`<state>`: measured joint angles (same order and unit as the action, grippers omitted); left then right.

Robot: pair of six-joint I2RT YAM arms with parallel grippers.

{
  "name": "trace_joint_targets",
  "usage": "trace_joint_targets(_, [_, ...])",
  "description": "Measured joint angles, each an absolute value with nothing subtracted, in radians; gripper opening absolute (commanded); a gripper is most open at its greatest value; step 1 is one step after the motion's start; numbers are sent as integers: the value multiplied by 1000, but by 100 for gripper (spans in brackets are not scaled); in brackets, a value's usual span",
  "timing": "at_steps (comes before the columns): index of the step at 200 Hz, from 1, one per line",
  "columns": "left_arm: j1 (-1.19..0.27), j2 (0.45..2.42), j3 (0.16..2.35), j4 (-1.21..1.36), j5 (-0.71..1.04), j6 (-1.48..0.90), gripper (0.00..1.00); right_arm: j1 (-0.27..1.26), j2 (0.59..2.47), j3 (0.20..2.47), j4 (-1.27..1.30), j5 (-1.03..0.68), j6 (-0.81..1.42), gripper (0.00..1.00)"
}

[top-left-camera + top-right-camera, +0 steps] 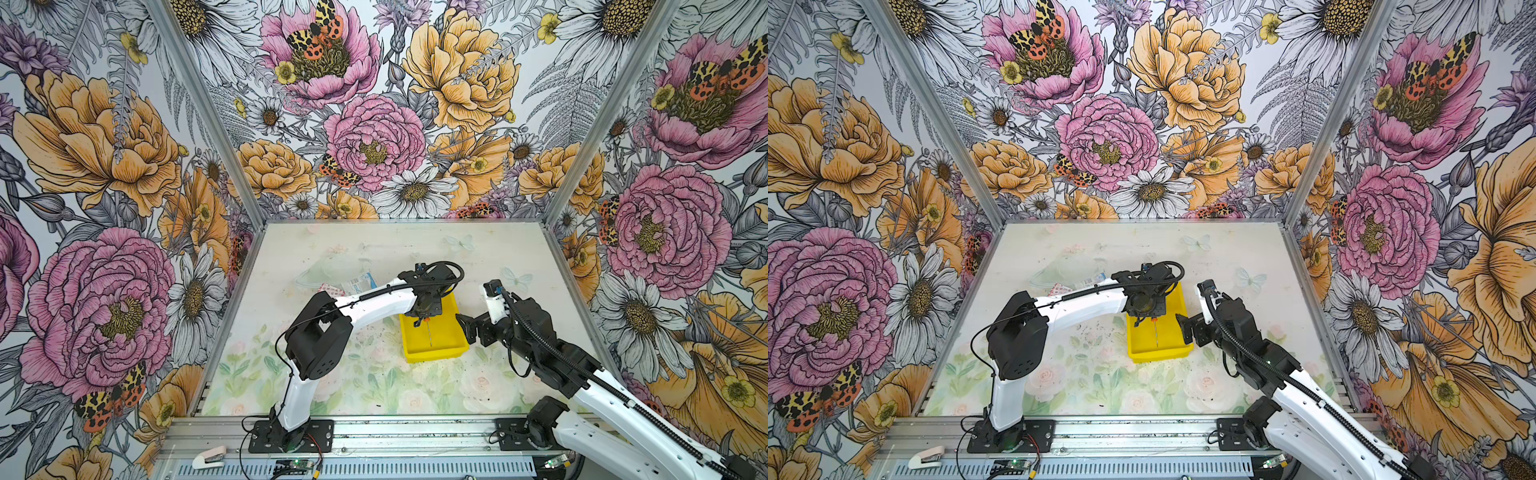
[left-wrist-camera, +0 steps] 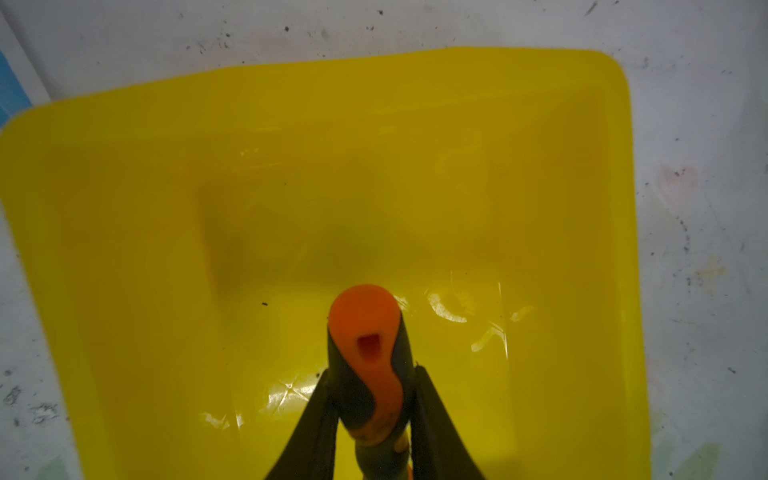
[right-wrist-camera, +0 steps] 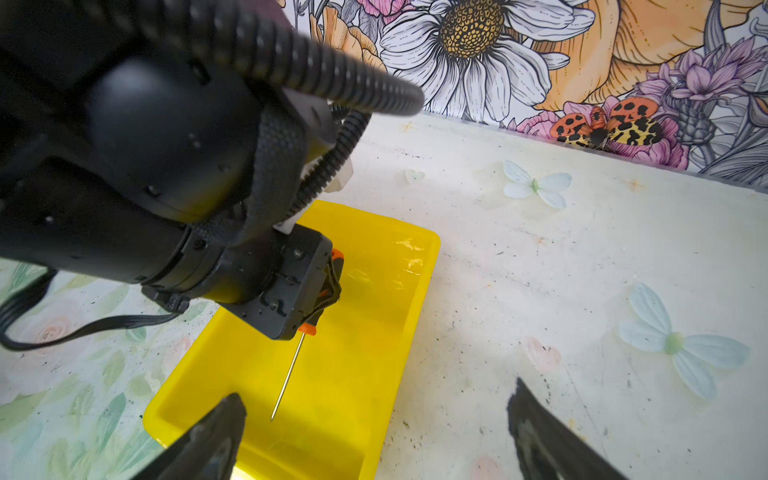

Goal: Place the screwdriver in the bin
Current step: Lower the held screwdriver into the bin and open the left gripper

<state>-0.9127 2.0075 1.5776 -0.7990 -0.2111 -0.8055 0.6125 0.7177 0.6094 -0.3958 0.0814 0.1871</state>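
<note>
The left gripper lowers the screwdriver inside the bin's rim and releases it next. The bin's bottom lies below, and the screwdriver's handle still hangs above it.
The yellow bin sits right of the table's middle. My left gripper hangs over the bin's far half, shut on the orange-and-black handle of the screwdriver. The handle end points up toward the wrist camera over the bin floor. In both top views the thin grey shaft sticks out toward the near rim, above the floor. In the right wrist view the shaft slants down inside the bin. My right gripper stands open and empty at the bin's right side.
A white-and-blue packet, a pink blister pack and a clear bag lie behind the left arm. A white stapler rests on the front rail. Flowered walls close the table on three sides.
</note>
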Motion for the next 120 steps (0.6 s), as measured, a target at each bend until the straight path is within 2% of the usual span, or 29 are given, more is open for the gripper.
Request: trace_joint_targets(120, [-912, 2083, 1559, -759, -177, -813, 12, 594, 699, 603, -403, 81, 195, 99])
